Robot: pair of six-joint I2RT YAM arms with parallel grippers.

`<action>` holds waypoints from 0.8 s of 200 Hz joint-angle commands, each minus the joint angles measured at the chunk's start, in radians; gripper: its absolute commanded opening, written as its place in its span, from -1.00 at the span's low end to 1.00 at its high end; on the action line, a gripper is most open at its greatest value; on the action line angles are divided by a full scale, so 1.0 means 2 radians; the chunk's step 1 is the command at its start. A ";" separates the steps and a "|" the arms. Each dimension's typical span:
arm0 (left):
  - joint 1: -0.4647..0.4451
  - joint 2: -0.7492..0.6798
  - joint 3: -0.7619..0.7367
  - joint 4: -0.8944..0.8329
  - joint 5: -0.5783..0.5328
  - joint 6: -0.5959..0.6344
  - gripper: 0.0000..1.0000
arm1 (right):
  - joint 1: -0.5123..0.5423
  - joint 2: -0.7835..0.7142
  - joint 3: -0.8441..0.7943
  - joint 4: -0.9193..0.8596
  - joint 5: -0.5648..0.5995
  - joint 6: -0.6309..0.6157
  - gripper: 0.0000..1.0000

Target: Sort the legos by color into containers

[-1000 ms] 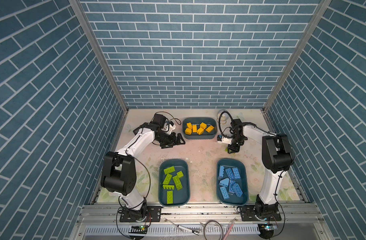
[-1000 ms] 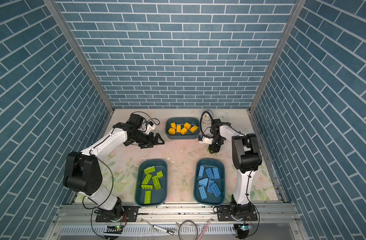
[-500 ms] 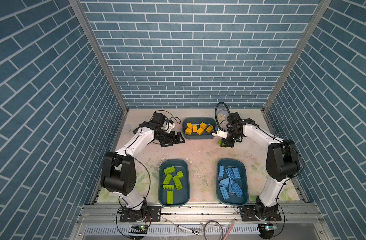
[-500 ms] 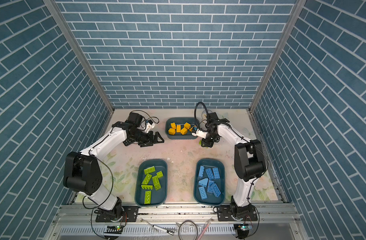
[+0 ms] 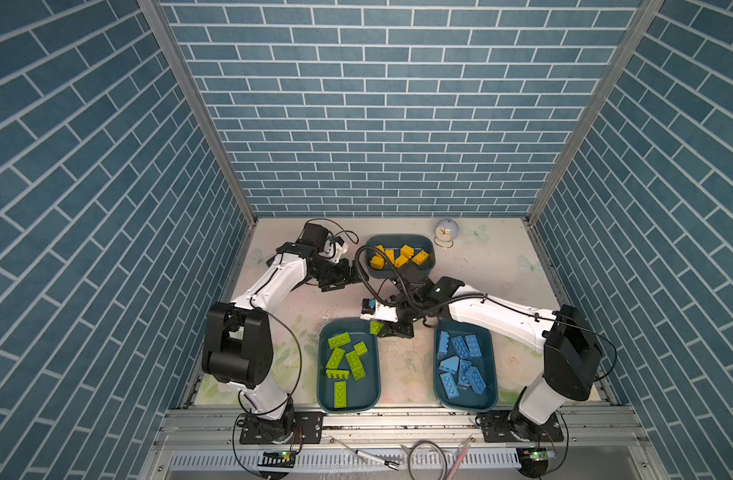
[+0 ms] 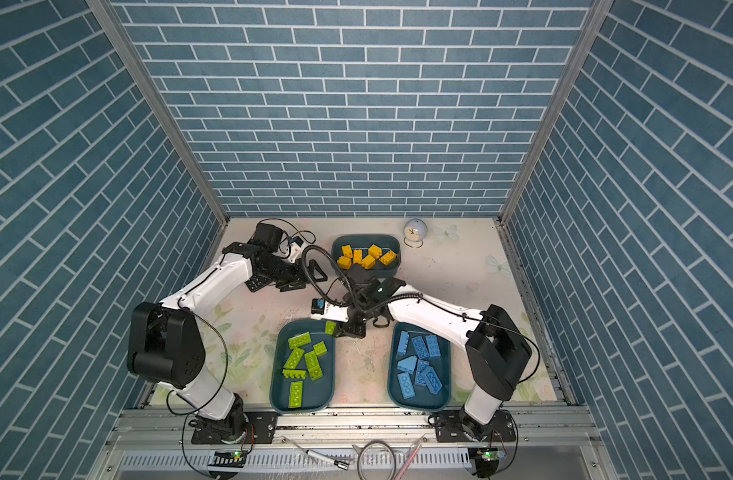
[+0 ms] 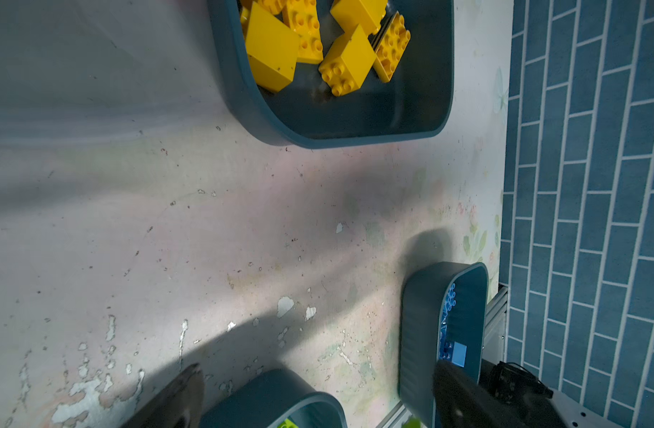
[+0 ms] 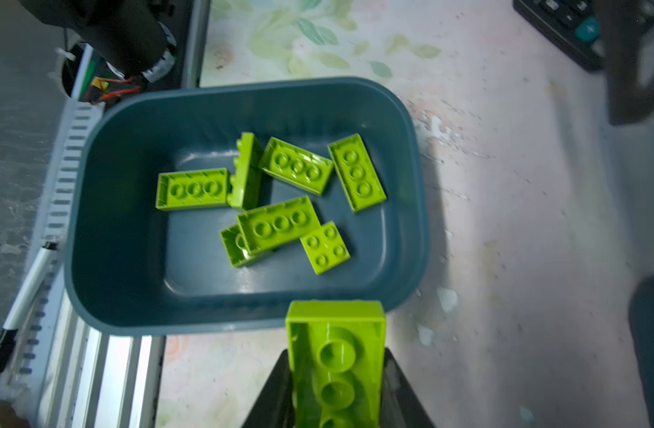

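The lime green lego (image 5: 375, 328) goes back in my right gripper over the bare bottom inside the container's near end (image 5: 361, 392) next for release, since that container holds green legos.
My right gripper (image 8: 336, 389) is shut on a lime green lego (image 8: 336, 363), its hollow underside facing the camera. In both top views this lego (image 5: 375, 328) (image 6: 330, 328) hangs at the far right corner of the near-left container (image 5: 321, 374), which holds several green legos (image 8: 277, 222). The near-right container (image 5: 495, 374) holds several blue legos (image 5: 460, 365). The far container (image 5: 433, 257) holds several yellow legos (image 7: 318, 44). My left gripper (image 5: 348, 276) (image 7: 318, 392) stands open and empty above bare table, left of the yellow container.
A black calculator (image 6: 256, 283) (image 8: 562, 26) lies under the left arm. A small round clock (image 5: 445, 233) stands at the back, right of the yellow container. A pen (image 8: 28, 289) rests on the front rail. The right arm's cable loops over the yellow container's near edge.
My right gripper has carried the green lego from beside the yellow container leftward and toward the front, to the green container's far corner. The left arm has hardly moved.
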 commanded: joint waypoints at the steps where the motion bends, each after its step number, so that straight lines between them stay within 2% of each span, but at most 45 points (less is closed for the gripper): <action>1: 0.007 0.004 -0.002 0.011 0.011 -0.007 0.95 | 0.041 0.022 0.000 0.053 -0.010 0.026 -0.44; 49: 0.007 -0.001 -0.015 0.013 0.014 -0.003 0.95 | 0.101 0.058 0.007 0.041 -0.015 0.005 -0.36; 65: 0.007 -0.003 -0.021 0.015 0.015 -0.004 0.95 | 0.107 0.065 0.007 0.034 -0.013 0.001 -0.22; 80: 0.007 -0.007 -0.027 0.018 0.014 -0.004 0.95 | 0.109 0.063 0.007 0.033 -0.019 0.004 0.03; 103: 0.007 -0.014 -0.035 0.021 0.010 -0.004 0.95 | 0.106 0.047 0.003 0.027 -0.006 0.005 0.18; 116: 0.007 -0.020 -0.037 0.018 0.004 0.000 0.95 | 0.097 0.027 -0.007 0.037 0.001 0.019 0.23; 128: 0.010 -0.028 -0.032 0.006 -0.026 0.012 0.95 | 0.080 0.005 -0.017 0.042 0.004 0.038 0.24; 160: 0.044 -0.054 -0.031 0.009 -0.075 0.021 0.95 | -0.006 -0.051 -0.039 0.020 0.020 0.070 0.28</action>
